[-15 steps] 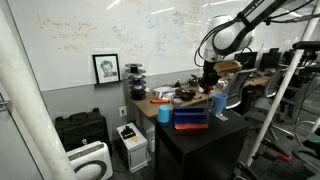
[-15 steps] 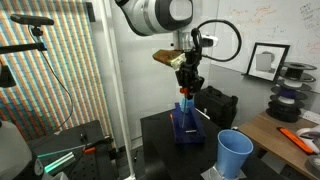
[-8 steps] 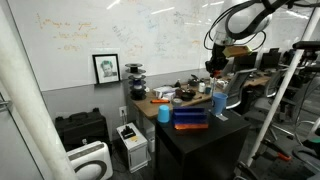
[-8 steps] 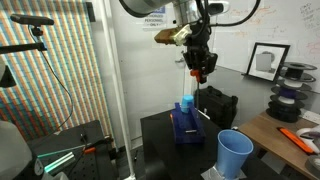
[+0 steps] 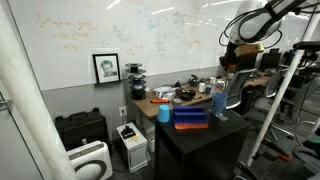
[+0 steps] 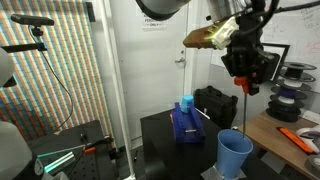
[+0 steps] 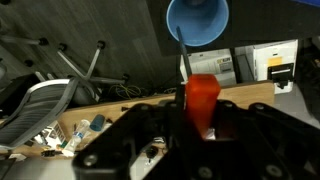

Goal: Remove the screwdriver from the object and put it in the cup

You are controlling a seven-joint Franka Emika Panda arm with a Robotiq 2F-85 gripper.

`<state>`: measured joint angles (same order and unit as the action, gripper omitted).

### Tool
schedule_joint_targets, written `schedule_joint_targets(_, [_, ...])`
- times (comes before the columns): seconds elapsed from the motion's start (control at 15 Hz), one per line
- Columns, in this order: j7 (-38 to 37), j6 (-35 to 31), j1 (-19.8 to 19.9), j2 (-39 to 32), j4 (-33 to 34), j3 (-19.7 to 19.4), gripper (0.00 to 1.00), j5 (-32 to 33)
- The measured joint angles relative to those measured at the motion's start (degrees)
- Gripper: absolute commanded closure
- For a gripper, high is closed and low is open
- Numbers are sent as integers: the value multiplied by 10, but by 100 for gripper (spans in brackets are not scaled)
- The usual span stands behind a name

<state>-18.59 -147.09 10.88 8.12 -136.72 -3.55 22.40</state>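
Observation:
Next, my gripper lowers almost straight down, to get the screwdriver's stem inside the blue cup (image 7: 198, 18).
My gripper (image 6: 242, 83) is shut on the screwdriver, which has a red handle (image 7: 201, 98) and a thin shaft (image 6: 244, 110) pointing down. It hangs high above the blue cup (image 6: 234, 153), a little to its right in that exterior view. In the wrist view the cup (image 7: 197, 20) shows as a blue open circle beyond the screwdriver tip. The blue object (image 6: 187, 120) that held the screwdriver stands on the black table, left of the cup. In an exterior view the gripper (image 5: 228, 62) is above the cup (image 5: 219, 102) and the blue object (image 5: 190, 118).
A black table (image 6: 160, 135) holds the blue object and cup. A wooden desk (image 5: 150, 100) behind carries clutter and a second blue cup (image 5: 164, 113). An office chair (image 7: 50, 95) and white printers (image 7: 265, 62) show below. A whiteboard wall and filament spools (image 6: 294, 80) stand behind.
The gripper has lifted the screwdriver out of the blue object and carried it up and across, from over the object to over the blue cup.

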Motion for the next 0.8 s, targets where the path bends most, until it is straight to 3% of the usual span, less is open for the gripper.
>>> schedule_joint_targets(0.27, [-25, -61, 0, -73, 16, -1, 100, 2])
schedule_joint_targets(0.8, [-28, -72, -37, -184, 35, -8, 92, -61])
